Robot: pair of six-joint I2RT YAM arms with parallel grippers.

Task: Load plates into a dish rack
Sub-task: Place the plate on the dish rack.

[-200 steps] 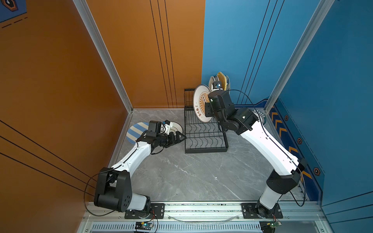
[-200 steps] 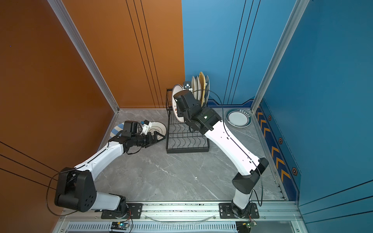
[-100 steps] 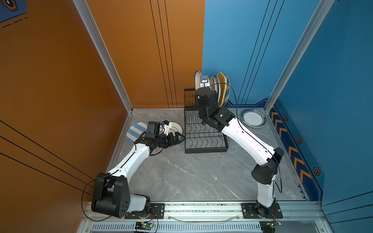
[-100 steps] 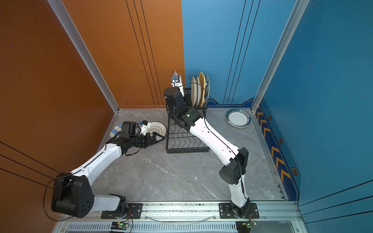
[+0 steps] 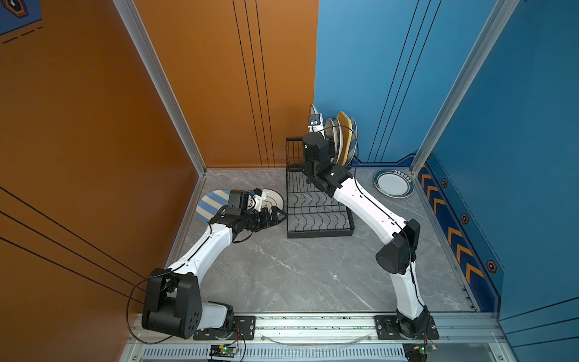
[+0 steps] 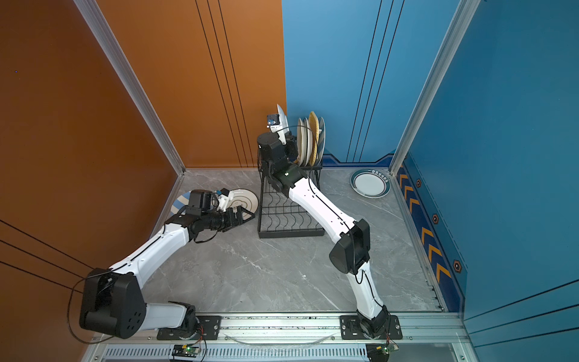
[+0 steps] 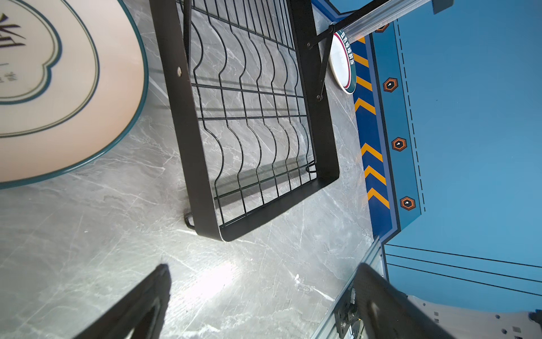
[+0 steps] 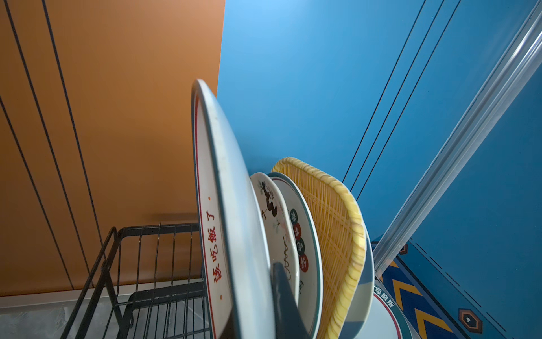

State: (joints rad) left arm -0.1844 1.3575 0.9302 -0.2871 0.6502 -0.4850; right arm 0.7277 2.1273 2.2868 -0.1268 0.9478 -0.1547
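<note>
The raised shelf's free slot beside the standing plates lies below, so the robot's right gripper needs to bring the white plate down in close to those plates next and release it.
The black wire dish rack stands at the back of the table, with several plates upright in its raised tier, among them a yellow woven one. My right gripper is shut on a white plate with red characters, held edge-up just left of those plates, above the tier. My left gripper hangs open and empty low over the table, between a cream plate with teal lines and the rack's wavy lower tier. A blue-and-cream striped plate lies behind the left wrist.
A teal-rimmed white plate lies flat at the back right near the blue wall. Orange wall on the left, blue walls behind and right, a chevron strip along the right edge. An aluminium rail runs along the front.
My right arm swung the white plate up and back from over the lower tier, turning it edge-on beside the standing plates. The left arm has barely moved.
</note>
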